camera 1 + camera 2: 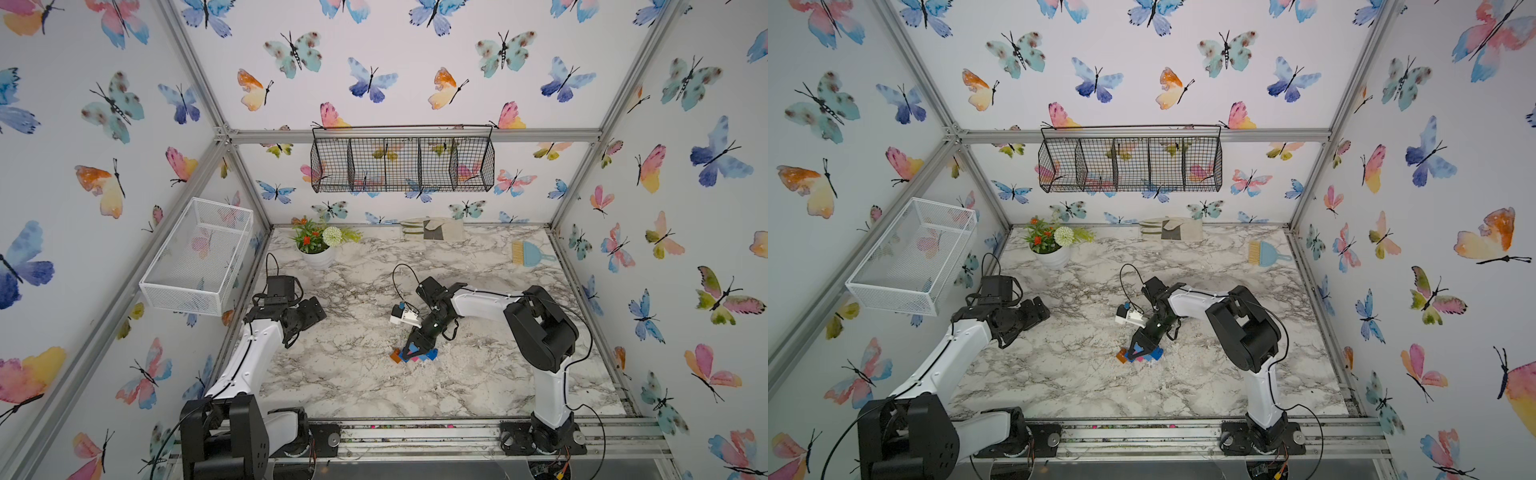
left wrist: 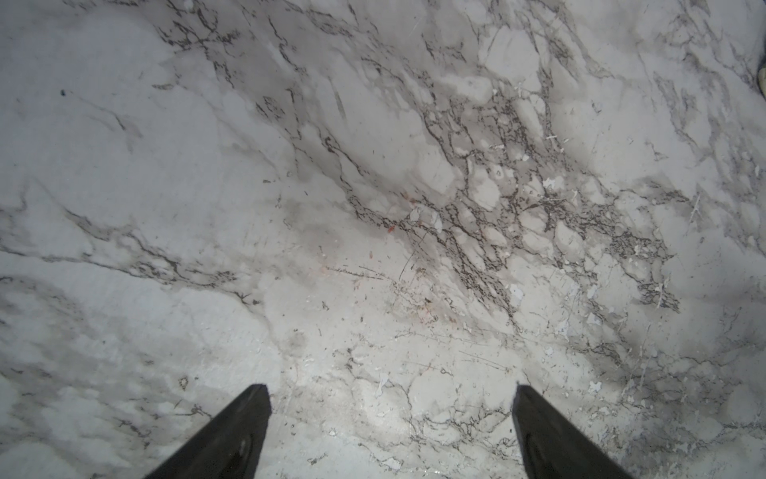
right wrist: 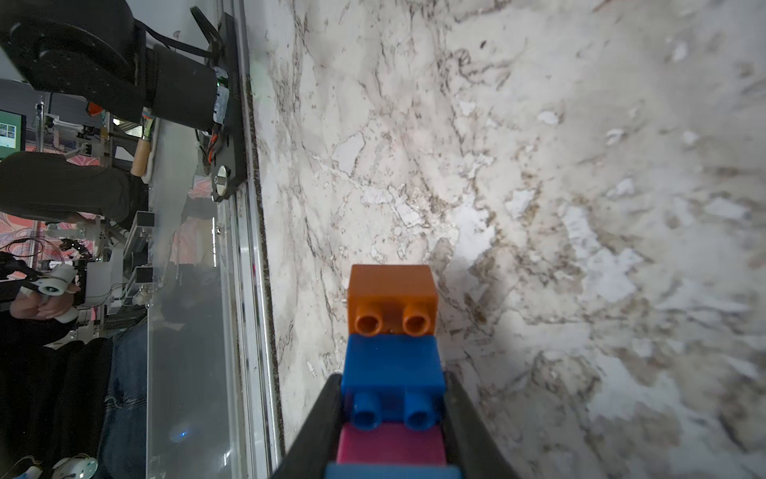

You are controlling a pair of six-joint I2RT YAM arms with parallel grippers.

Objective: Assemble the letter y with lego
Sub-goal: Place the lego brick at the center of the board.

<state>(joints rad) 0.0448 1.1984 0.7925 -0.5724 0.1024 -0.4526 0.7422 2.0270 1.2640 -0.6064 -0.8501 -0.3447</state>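
Note:
The bare marble just beyond the lego cluster is empty. My right gripper will next move a little outward and let go of the lego cluster there.
My right gripper (image 1: 411,352) (image 1: 1137,352) reaches down at the middle of the marble table and is shut on the lego cluster, the letter y. In the right wrist view its fingers (image 3: 464,414) clamp the sides of a blue brick (image 3: 391,365) and a pink brick (image 3: 389,446). An orange brick (image 3: 391,292) sticks out past the tips, and a light-blue brick (image 3: 391,472) lies behind. Both top views show orange, blue and pink bricks at the gripper. My left gripper (image 1: 291,332) (image 2: 389,390) hangs open over bare marble at the left.
A flower pot (image 1: 318,249) stands at the back left, folded gloves (image 1: 432,228) at the back middle, a small blue brush (image 1: 530,253) at the back right. A white wire basket (image 1: 195,257) hangs on the left wall, a black one (image 1: 401,162) on the back wall.

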